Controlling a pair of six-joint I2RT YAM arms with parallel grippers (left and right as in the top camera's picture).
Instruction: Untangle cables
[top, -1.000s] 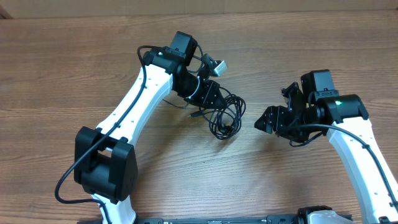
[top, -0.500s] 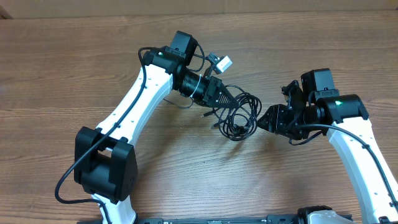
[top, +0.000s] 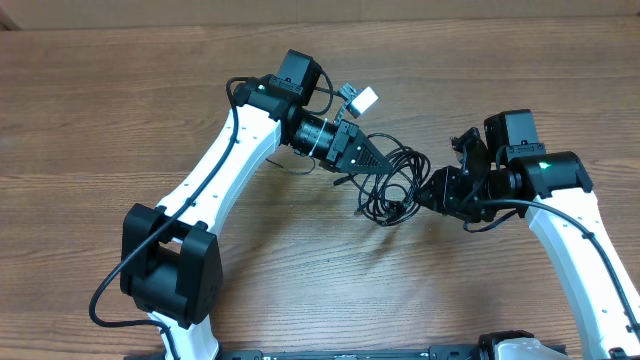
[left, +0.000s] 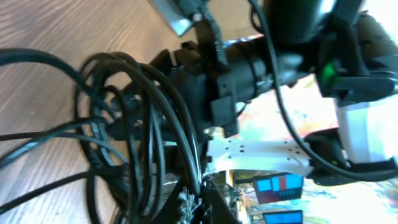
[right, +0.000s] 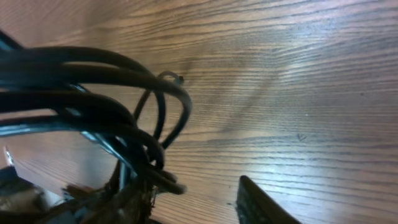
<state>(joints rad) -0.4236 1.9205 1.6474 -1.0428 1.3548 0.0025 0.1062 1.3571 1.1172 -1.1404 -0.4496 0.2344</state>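
Note:
Bare wood lies below my left gripper on the left side in the overhead view. My left gripper will swing to that side and down to release the cables.
The cables (top: 392, 185) are a loose bundle of thin black cords held above the wooden table, between the two arms. My left gripper (top: 376, 165) is shut on the top of the bundle; in the left wrist view the cords (left: 140, 124) run into the closed jaws (left: 202, 198). My right gripper (top: 427, 192) is open at the bundle's right edge. In the right wrist view several loops (right: 93, 102) lie over its left finger, and the gap between the fingers (right: 193, 199) is otherwise bare.
A white wrist camera (top: 362, 98) sticks up from the left arm's wrist. The wooden table (top: 120, 110) stretches to the left and front. The right arm's body (left: 298, 56) fills the left wrist view behind the cords.
My left gripper has carried the cable bundle to the right until it reaches the right gripper. The right arm has hardly moved.

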